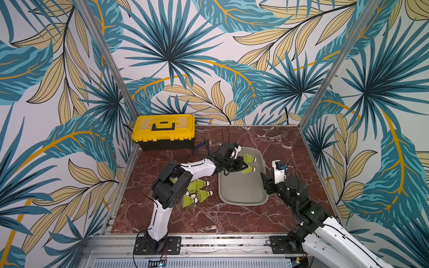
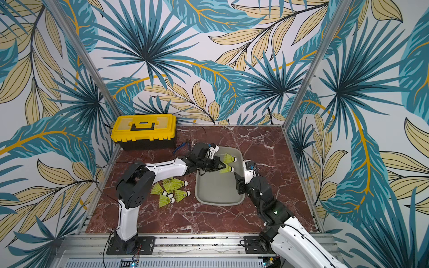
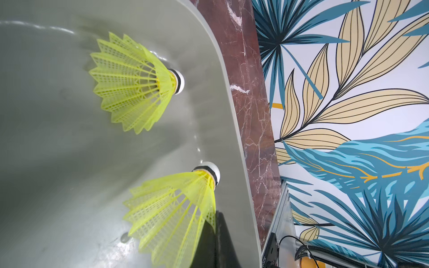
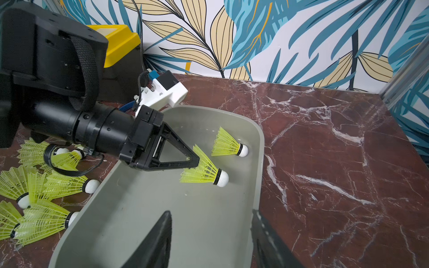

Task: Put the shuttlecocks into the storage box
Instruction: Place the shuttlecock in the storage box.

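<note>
The second shuttlecock's white tip already hangs low there. Next I will move my left gripper down toward the storage box's bottom [image 1: 250,163] [image 3: 172,149] beside the resting shuttlecock and let go of the second shuttlecock's skirt edge.
The grey storage box [image 1: 241,190] [image 2: 218,190] lies mid-table. One neon yellow-green shuttlecock [image 1: 249,158] [image 3: 134,81] [image 4: 228,145] rests at its far end. My left gripper [image 1: 243,165] [image 4: 196,160] reaches over that end, shut on the skirt edge of a second shuttlecock [image 1: 248,170] [image 3: 171,208] [image 4: 204,172], whose white tip hangs low near the box floor. Several more shuttlecocks [image 1: 199,190] [image 2: 171,190] [image 4: 46,185] lie heaped on the table left of the box, partly hidden by my left arm. My right gripper [image 1: 264,177] [image 4: 211,211] is open astride the box's right rim, holding nothing.
A yellow-lidded black toolbox [image 1: 163,131] stands at the back left. Blue-handled pliers [image 1: 200,146] lie between it and the storage box. Leaf-patterned walls and aluminium posts close in the marble table [image 1: 290,148] on three sides.
</note>
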`<action>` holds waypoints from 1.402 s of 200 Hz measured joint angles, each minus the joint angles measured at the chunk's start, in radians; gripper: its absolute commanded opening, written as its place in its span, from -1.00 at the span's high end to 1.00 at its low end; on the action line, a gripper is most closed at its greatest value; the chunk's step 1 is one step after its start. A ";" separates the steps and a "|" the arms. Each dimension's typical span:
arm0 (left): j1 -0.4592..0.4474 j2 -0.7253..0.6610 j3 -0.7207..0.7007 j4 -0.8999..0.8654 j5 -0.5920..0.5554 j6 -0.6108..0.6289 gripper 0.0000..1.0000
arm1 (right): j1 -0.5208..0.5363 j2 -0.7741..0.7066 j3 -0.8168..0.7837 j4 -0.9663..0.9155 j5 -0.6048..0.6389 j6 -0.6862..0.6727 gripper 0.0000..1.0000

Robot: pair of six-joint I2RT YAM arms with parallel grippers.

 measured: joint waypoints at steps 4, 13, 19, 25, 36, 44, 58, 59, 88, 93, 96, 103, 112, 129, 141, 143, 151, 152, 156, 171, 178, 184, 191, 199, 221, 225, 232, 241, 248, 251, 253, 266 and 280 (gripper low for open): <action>0.000 0.003 0.002 0.001 -0.002 -0.002 1.00 | 0.000 -0.001 0.000 0.000 0.000 0.000 -0.10; -0.001 0.010 0.007 0.006 -0.004 -0.009 1.00 | 0.000 -0.004 -0.002 -0.003 0.003 0.000 -0.11; -0.001 0.014 0.009 0.009 -0.006 -0.012 1.00 | 0.000 -0.006 -0.003 -0.005 0.003 0.000 -0.10; -0.001 0.020 0.013 0.014 -0.008 -0.016 1.00 | 0.000 -0.009 -0.004 -0.007 0.004 0.000 -0.11; -0.001 0.030 0.016 0.023 -0.011 -0.023 1.00 | 0.000 -0.013 -0.005 -0.011 0.005 0.000 -0.11; -0.001 0.036 0.016 0.026 -0.014 -0.027 1.00 | 0.000 -0.016 -0.005 -0.013 0.006 0.000 -0.10; -0.001 0.048 0.018 0.028 -0.014 -0.032 1.00 | 0.000 -0.022 -0.006 -0.014 0.008 0.000 -0.11; -0.001 0.050 0.019 0.028 -0.014 -0.033 1.00 | 0.000 -0.022 -0.006 -0.014 0.008 0.000 -0.11; -0.001 0.075 0.039 0.031 -0.013 -0.037 1.00 | 0.000 -0.030 -0.006 -0.019 0.011 0.000 -0.10; -0.001 0.079 0.044 0.031 -0.013 -0.037 1.00 | 0.000 -0.031 -0.006 -0.020 0.011 0.000 -0.10; -0.001 0.081 0.048 0.031 -0.013 -0.037 1.00 | 0.000 -0.031 -0.006 -0.021 0.011 0.000 -0.10; -0.001 0.085 0.054 0.033 -0.013 -0.037 1.00 | 0.000 -0.031 -0.006 -0.021 0.011 0.001 -0.10; -0.001 0.089 0.062 0.033 -0.013 -0.037 1.00 | 0.000 -0.031 -0.006 -0.021 0.011 0.003 -0.10; -0.002 0.101 0.079 0.034 -0.013 -0.037 1.00 | 0.000 -0.031 -0.007 -0.021 0.011 0.003 -0.11; -0.002 0.108 0.085 0.034 -0.013 -0.037 1.00 | 0.000 -0.031 -0.007 -0.021 0.014 0.003 -0.10; -0.002 0.109 0.085 0.033 -0.013 -0.037 1.00 | 0.000 -0.031 -0.007 -0.021 0.014 0.003 -0.10; -0.002 0.113 0.086 0.034 -0.013 -0.037 1.00 | 0.000 -0.032 -0.008 -0.021 0.016 0.003 -0.10; -0.002 0.114 0.086 0.034 -0.013 -0.037 1.00 | 0.000 -0.032 -0.008 -0.021 0.017 0.003 -0.10; -0.002 0.116 0.086 0.033 -0.013 -0.037 1.00 | 0.000 -0.034 -0.008 -0.021 0.018 0.003 -0.11; -0.002 0.124 0.086 0.032 -0.013 -0.037 1.00 | 0.000 -0.036 -0.008 -0.030 0.019 0.003 -0.10; -0.002 0.127 0.086 0.032 -0.014 -0.037 1.00 | 0.000 -0.037 -0.008 -0.038 0.019 0.004 -0.10; -0.002 0.129 0.086 0.032 -0.014 -0.037 1.00 | 0.000 -0.037 -0.008 -0.043 0.020 0.004 -0.10; -0.002 0.130 0.086 0.032 -0.014 -0.037 1.00 | 0.000 -0.037 -0.008 -0.047 0.021 0.004 -0.10; -0.002 0.131 0.086 0.031 -0.014 -0.036 1.00 | 0.000 -0.037 -0.009 -0.048 0.022 0.004 -0.10; -0.002 0.132 0.092 0.029 -0.014 -0.036 1.00 | 0.000 -0.037 -0.010 -0.051 0.022 0.007 -0.10; -0.002 0.134 0.096 0.027 -0.015 -0.036 1.00 | 0.000 -0.037 -0.010 -0.051 0.022 0.007 -0.10; -0.002 0.135 0.103 0.027 -0.015 -0.036 1.00 | 0.000 -0.037 -0.010 -0.051 0.022 0.007 -0.11; -0.002 0.137 0.111 0.026 -0.017 -0.036 1.00 | 0.000 -0.037 -0.011 -0.051 0.022 0.007 -0.11; -0.002 0.140 0.117 0.026 -0.017 -0.036 1.00 | 0.000 -0.037 -0.011 -0.052 0.022 0.007 -0.11; -0.002 0.142 0.119 0.026 -0.017 -0.036 1.00 | 0.000 -0.037 -0.011 -0.052 0.022 0.007 -0.11; -0.002 0.142 0.121 0.026 -0.017 -0.036 1.00 | 0.000 -0.037 -0.011 -0.052 0.022 0.007 -0.11; -0.002 0.149 0.131 0.025 -0.017 -0.036 1.00 | 0.000 -0.037 -0.011 -0.054 0.022 0.007 -0.11; -0.001 0.154 0.133 0.024 -0.017 -0.036 1.00 | 0.000 -0.037 -0.011 -0.058 0.022 0.007 -0.11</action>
